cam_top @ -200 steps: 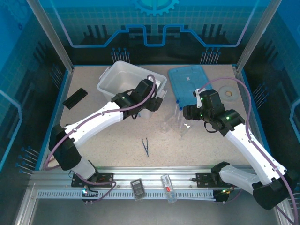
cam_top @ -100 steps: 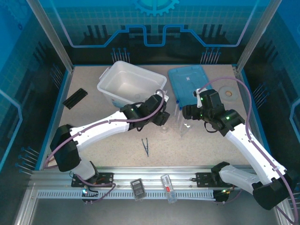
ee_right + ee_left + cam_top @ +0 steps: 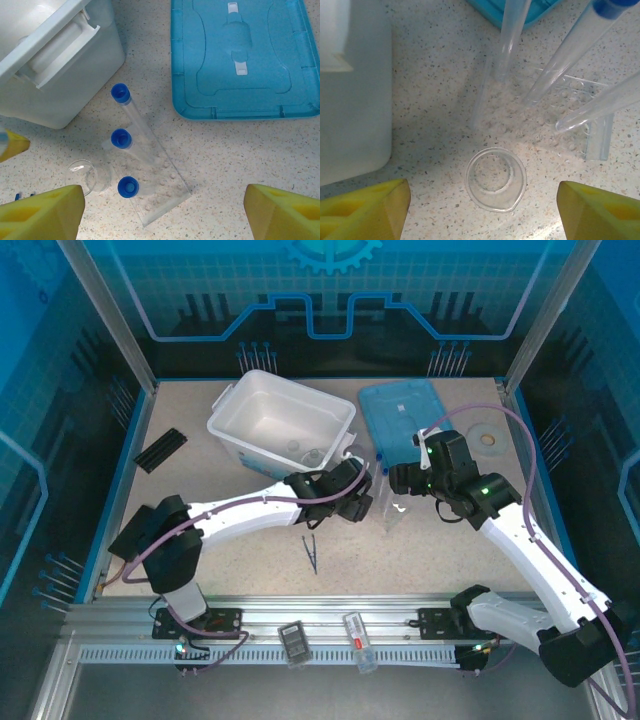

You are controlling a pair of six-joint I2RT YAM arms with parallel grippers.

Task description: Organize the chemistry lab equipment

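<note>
The small round glass beaker is below, between my left gripper's spread fingers, so next they will go down around the beaker's clear side and close.
Three slim clear tubes with blue caps stand in the small clear rack, just right of the white bin. The small round glass beaker sits upright on the table beside the rack. My left gripper hangs open over the beaker, one yellow finger on each side and neither touching it. My right gripper is open above the rack and tubes and holds nothing. The light-blue lid lies flat behind the rack. Dark blue tweezers lie on the table nearer the front.
A flat black ridged strip lies at the left edge, and a pale round ring sits right of the lid. The bin stands open at the back. Small items rest on the front rail.
My left arm has swung away from the bin, rightward and nearer, and now hangs over the glass beaker. The right gripper has stayed open and in place.
</note>
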